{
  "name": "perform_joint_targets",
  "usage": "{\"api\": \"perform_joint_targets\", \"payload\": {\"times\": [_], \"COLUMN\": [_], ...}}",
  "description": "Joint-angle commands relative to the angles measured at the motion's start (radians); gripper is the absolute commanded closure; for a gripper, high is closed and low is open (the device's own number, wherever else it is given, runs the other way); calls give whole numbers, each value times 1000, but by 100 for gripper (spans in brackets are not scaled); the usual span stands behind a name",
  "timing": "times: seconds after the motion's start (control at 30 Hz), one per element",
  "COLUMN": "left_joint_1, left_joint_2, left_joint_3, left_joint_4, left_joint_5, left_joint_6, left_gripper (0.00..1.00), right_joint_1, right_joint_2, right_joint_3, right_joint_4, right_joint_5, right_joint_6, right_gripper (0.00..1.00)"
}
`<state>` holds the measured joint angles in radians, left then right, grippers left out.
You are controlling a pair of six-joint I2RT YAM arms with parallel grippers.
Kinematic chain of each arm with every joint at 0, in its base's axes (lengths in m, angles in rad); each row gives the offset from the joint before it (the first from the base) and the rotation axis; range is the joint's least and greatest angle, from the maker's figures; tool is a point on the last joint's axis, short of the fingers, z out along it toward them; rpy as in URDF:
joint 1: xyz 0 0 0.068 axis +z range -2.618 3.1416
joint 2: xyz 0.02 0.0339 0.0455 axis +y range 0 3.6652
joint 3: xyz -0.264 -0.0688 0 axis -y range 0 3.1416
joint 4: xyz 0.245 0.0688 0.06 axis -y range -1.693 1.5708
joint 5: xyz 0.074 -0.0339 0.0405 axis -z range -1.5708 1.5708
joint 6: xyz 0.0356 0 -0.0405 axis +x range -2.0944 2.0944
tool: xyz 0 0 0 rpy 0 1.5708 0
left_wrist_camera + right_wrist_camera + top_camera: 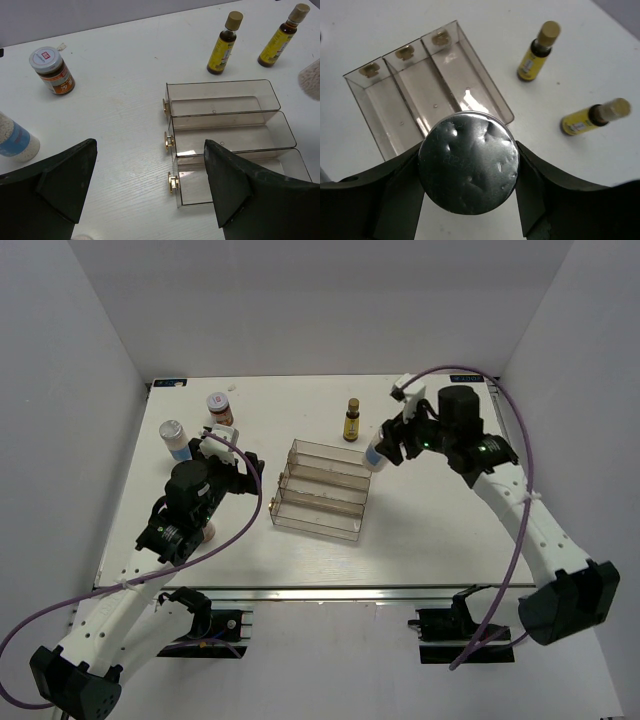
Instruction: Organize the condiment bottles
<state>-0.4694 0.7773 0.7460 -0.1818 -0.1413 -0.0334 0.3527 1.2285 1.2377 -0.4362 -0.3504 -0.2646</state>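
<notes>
The right gripper shifts over the end of the rack's far section opposite the gold knobs next and brings the held white bottle down in, as the section is empty beside the bottle.
My right gripper [388, 448] is shut on a white bottle [375, 454] with a blue label and holds it just off the right end of the clear rack [318, 490]. Its silver cap [468, 162] fills the gap between the fingers in the right wrist view. Two amber bottles [536, 51] [592, 120] stand on the table beyond the rack; only one [352, 420] shows from above. My left gripper [248, 466] is open and empty, left of the rack [225, 135]. A red-labelled jar [219, 405] and the second white bottle [175, 440] stand at the far left.
The rack has three empty stepped compartments with small gold knobs [172, 182] on its left end. A pinkish round thing [205, 532] shows partly under my left arm. White walls close in the table on three sides.
</notes>
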Motion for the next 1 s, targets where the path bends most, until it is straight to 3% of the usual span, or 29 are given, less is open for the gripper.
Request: {"api": "perform_joint_targets", "payload": {"times": [0.0, 0.3, 0.97], "left_joint_1": [0, 0, 0], "left_joint_2": [-10, -9, 4], "left_joint_3": [7, 7, 7], "left_joint_4": [-8, -10, -12], "left_joint_5": [3, 0, 6], "left_joint_6": [7, 10, 12], "left_gripper": [3, 3, 3], "right_joint_1": [54, 89, 89], "right_joint_2": [106, 295, 465], "right_joint_3": [72, 169, 198], "right_joint_4": [47, 117, 177], "right_joint_5": [-7, 33, 117], "right_joint_6": [50, 65, 50], "right_gripper": [100, 100, 100]}}
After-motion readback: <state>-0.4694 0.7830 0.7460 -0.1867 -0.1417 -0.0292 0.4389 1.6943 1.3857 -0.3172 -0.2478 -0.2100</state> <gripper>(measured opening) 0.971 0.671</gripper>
